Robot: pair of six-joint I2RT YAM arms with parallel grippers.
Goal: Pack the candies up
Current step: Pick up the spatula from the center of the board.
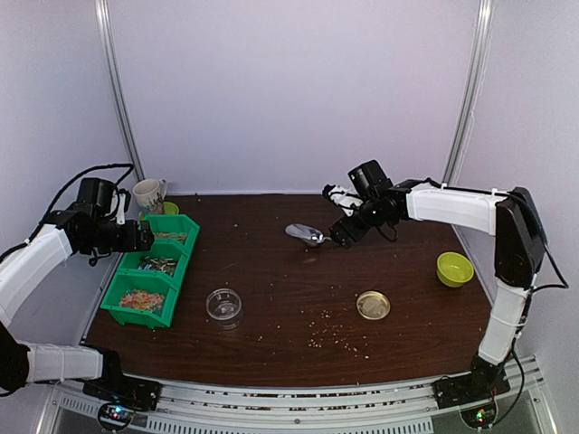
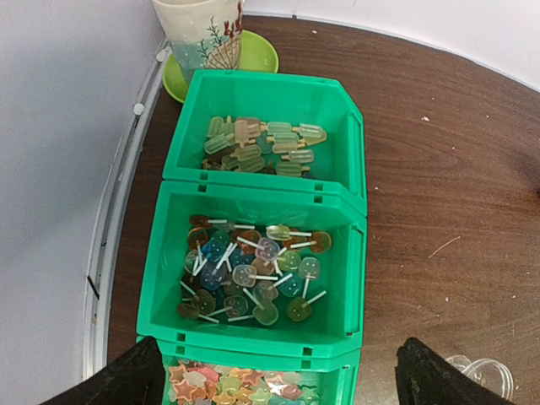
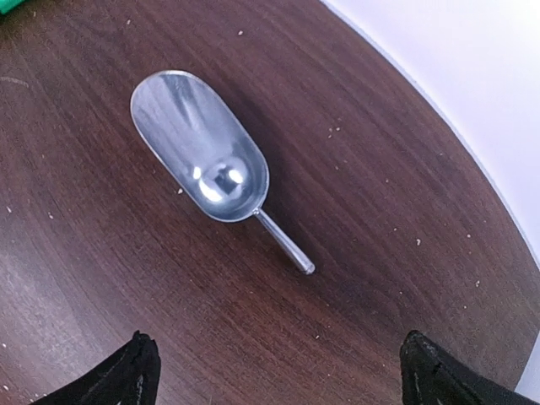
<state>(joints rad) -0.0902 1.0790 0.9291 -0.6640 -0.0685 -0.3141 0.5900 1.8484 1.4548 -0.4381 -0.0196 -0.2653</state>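
Observation:
The scoop's thin handle [image 1: 323,239] [image 3: 281,237] lies at an angle. I will turn my right gripper in line with it, lower it toward the scoop and close it around that handle.
Three joined green bins [image 2: 342,253] at the table's left hold the candies: pale popsicle shapes [image 2: 263,145] in the far bin, small round lollipops [image 2: 253,270] in the middle one, mixed-colour stars [image 2: 232,386] in the near one. My left gripper [image 2: 283,380] is open and empty, hovering above the near and middle bins; in the top view it [image 1: 145,237] is at the bins' left side. My right gripper [image 3: 278,375] is open and empty above the bare table, just short of the handle of a metal scoop [image 3: 202,148]. The scoop [image 1: 306,234] lies empty on the table.
A clear open jar [image 1: 224,306] stands right of the near bin. A round gold lid [image 1: 373,306] and a yellow-green bowl [image 1: 454,268] lie to the right. A mug [image 2: 198,34] stands on a green saucer [image 2: 257,59] behind the bins. Pale crumbs [image 1: 330,336] dot the front.

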